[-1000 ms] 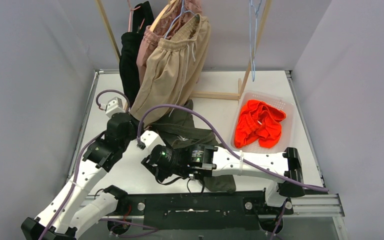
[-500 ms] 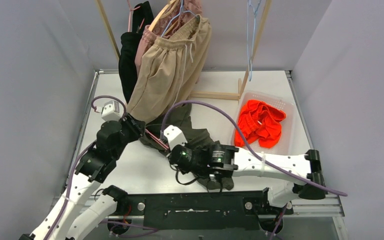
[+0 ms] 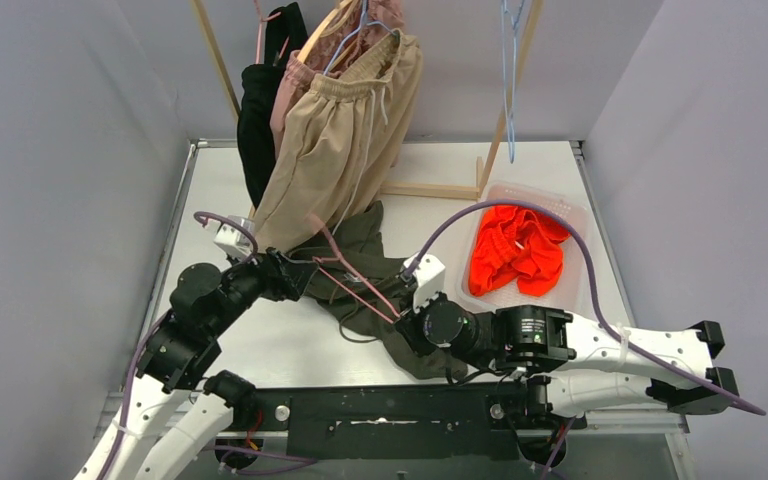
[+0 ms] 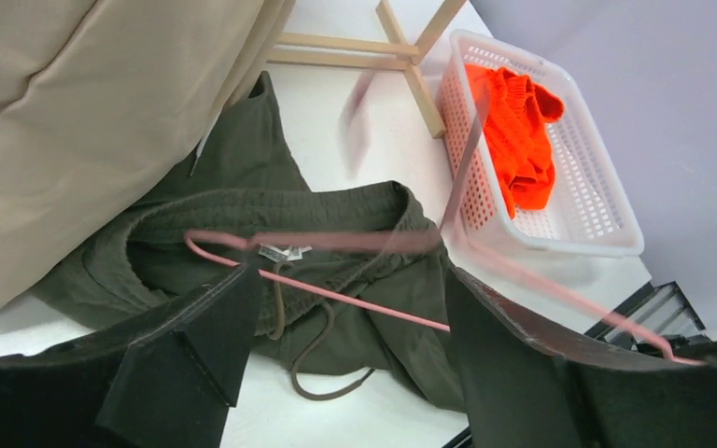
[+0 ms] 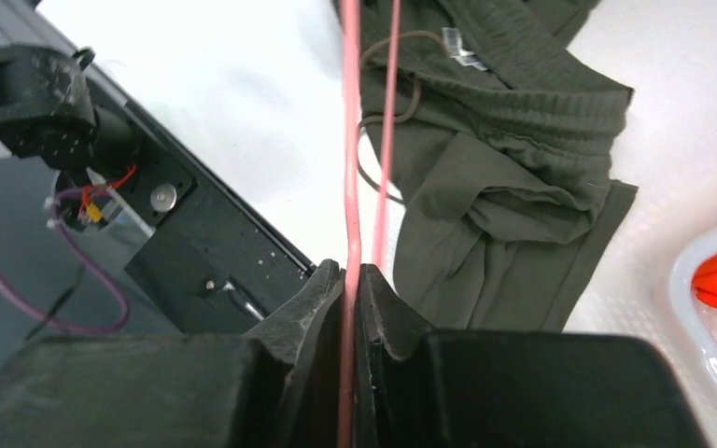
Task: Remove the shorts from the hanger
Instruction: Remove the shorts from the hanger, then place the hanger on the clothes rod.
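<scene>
My right gripper lifts the emptied pink hanger up and outward next and releases it. The reason is that the space beside the blue hanger is above and outward of my gripper.
Dark olive shorts (image 3: 365, 262) lie crumpled on the table. A thin pink hanger (image 3: 352, 268) slants over them. My right gripper (image 3: 407, 322) is shut on one end of its wire (image 5: 348, 233). My left gripper (image 3: 295, 276) stands open at the other end, and the wire (image 4: 364, 309) crosses the gap between its fingers (image 4: 229, 317) untouched. The olive waistband (image 4: 336, 219) lies just beyond. Beige shorts (image 3: 345, 140) hang on a hanger at the rack, with pink shorts (image 3: 294, 88) behind them. Orange shorts (image 3: 515, 247) lie in the basket (image 3: 575, 215).
A black garment (image 3: 255, 120) hangs left of the beige shorts. A bare blue hanger (image 3: 508, 70) dangles from the wooden rack (image 3: 430, 189) at the back right. The white basket (image 4: 607, 238) stands right of the olive shorts. Grey walls close in on both sides.
My left gripper has opened and let go of the pink hanger. My right gripper shut on the hanger and drew it to the right, toward the near edge.
</scene>
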Motion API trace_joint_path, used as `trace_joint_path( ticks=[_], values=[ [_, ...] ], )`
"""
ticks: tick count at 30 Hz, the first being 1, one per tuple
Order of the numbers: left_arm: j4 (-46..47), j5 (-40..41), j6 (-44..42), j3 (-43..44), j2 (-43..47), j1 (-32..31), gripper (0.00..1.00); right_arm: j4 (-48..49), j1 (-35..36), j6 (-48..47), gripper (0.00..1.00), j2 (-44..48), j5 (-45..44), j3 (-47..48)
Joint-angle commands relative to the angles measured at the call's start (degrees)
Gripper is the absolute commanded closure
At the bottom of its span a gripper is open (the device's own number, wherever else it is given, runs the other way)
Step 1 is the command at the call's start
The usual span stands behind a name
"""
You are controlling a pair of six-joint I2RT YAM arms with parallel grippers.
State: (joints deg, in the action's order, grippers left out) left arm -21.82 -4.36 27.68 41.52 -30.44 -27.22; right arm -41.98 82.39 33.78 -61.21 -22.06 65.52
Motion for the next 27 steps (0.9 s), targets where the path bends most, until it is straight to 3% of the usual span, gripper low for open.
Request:
trace_joint_path(
  ticks=[1,6,9,14,17,23,27],
  values=[
    [2.85,-4.47,-5.36,2.53,2.61,0.15,0.25,2.99,-0.13,3.45,1.0,3.31,-6.62,-0.92],
    [4.12,-13.49,-6.24,2.76,-0.25,0.15,0.21,4.12,-0.21,1.79,1.0,2.88,-5.86,-0.52],
    [5.53,-14.35,-5.91,2.99,-0.83,0.15,0.21,3.58,-0.12,2.43,1.0,3.24,-7.72,-0.32],
    [0.26,-7.49,-10.08,2.94,0.51,0.2,0.2,5.84,-0.19,2.71,1.0,8.01,-9.78,-3.4],
    [-3.18,-3.54,-12.18,2.54,3.07,0.15,0.2,2.26,-0.16,7.28,1.0,10.38,-13.01,-3.9],
    [2.01,4.06,-15.05,-3.56,10.92,0.15,0.19,-5.14,-0.19,14.9,1.0,10.93,-20.96,-2.31],
    [3.2,7.41,-15.68,-7.21,10.52,0.15,0.19,-6.81,-0.17,19.88,1.0,7.51,-32.85,1.65]
  ],
)
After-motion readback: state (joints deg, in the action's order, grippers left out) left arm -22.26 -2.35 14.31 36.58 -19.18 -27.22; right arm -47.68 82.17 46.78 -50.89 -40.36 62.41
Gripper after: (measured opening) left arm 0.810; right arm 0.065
